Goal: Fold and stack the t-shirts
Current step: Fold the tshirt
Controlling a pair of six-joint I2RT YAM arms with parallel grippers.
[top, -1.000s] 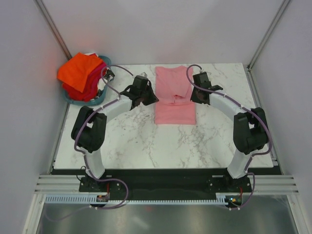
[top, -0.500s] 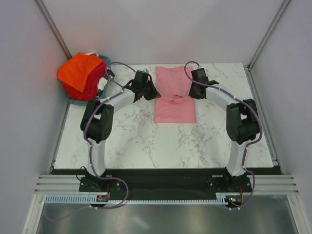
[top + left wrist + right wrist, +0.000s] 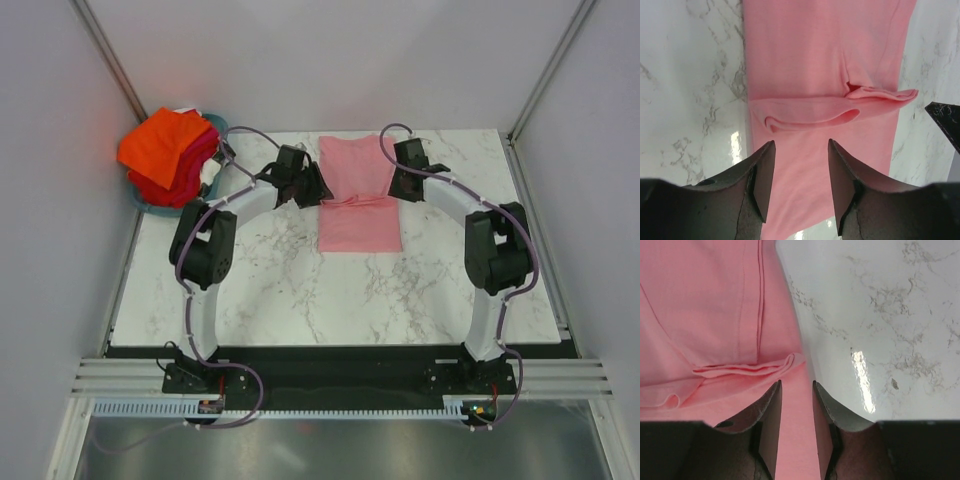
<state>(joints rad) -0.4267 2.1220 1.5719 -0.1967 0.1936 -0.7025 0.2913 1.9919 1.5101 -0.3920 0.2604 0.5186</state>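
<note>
Next, my left gripper moves back along the pink t-shirt's edge and down onto its near corner on the basket's side (image 3: 321, 250), as that corner lies flat on the table and neither gripper holds it yet.
A light pink t-shirt (image 3: 358, 215) lies flat at the table's far middle, with a doubled-over edge running across it (image 3: 810, 117). My left gripper (image 3: 318, 188) hovers at its left side. Its jaws are open (image 3: 801, 142), with only pink cloth showing below the gap. My right gripper (image 3: 397, 186) is at the shirt's right edge, also open (image 3: 796, 383) over the cloth's border (image 3: 715, 305). Neither holds anything. Orange, red and magenta t-shirts (image 3: 165, 148) are heaped at the far left.
The heap sits in a teal basket (image 3: 148, 207) at the table's far left corner. White marble tabletop (image 3: 300, 290) spreads in front of the pink shirt. Grey walls close in on both sides. The right gripper's fingertip (image 3: 945, 117) shows in the left wrist view.
Both grippers were shut on the pink cloth and have opened, letting it go. The folded edge now lies on the shirt. Both arms' elbows have drawn in and up.
</note>
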